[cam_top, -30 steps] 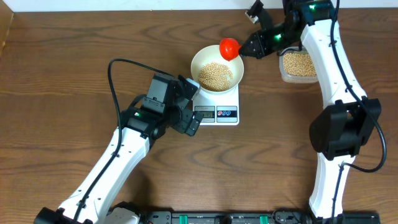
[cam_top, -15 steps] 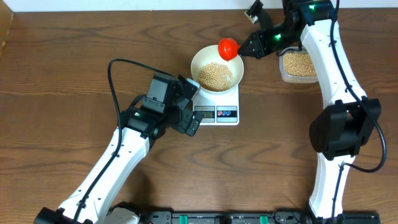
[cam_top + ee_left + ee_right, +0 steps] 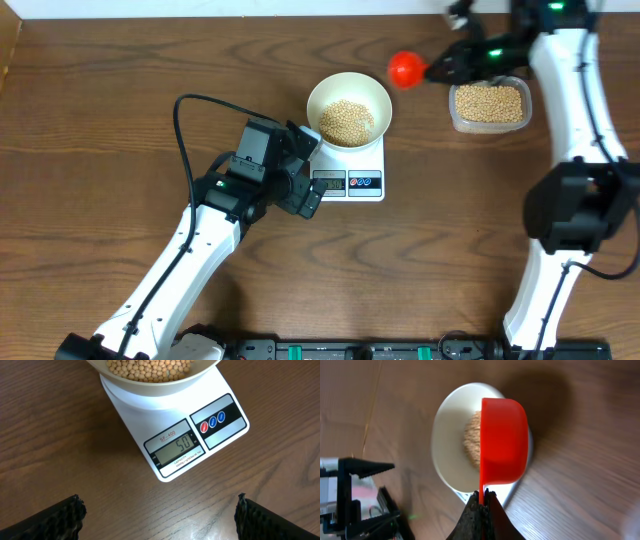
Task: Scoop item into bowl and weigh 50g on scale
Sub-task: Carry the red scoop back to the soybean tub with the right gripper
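Observation:
The robot's right gripper needs to swing away from the bowl and bring the red scoop over the clear tub [image 3: 490, 103].
The white bowl [image 3: 348, 103] holds a heap of tan beans [image 3: 346, 120] and sits on the white scale [image 3: 350, 178]. In the left wrist view the scale [image 3: 175, 430] has a display [image 3: 176, 448] that reads 50. My right gripper [image 3: 437, 68] is shut on the handle of a red scoop [image 3: 404, 68], held in the air between the bowl and the clear tub. The right wrist view shows the scoop [image 3: 503, 442] above the bowl [image 3: 451, 452]. My left gripper [image 3: 305, 172] is open and empty, just left of the scale's front.
A clear plastic tub [image 3: 489, 105] of beans stands at the back right, under my right arm. A black cable [image 3: 185, 120] loops over the table left of the scale. Bare wood lies at the front.
My right gripper has carried the red scoop right, off the bowl's rim toward the tub. The left arm has not moved.

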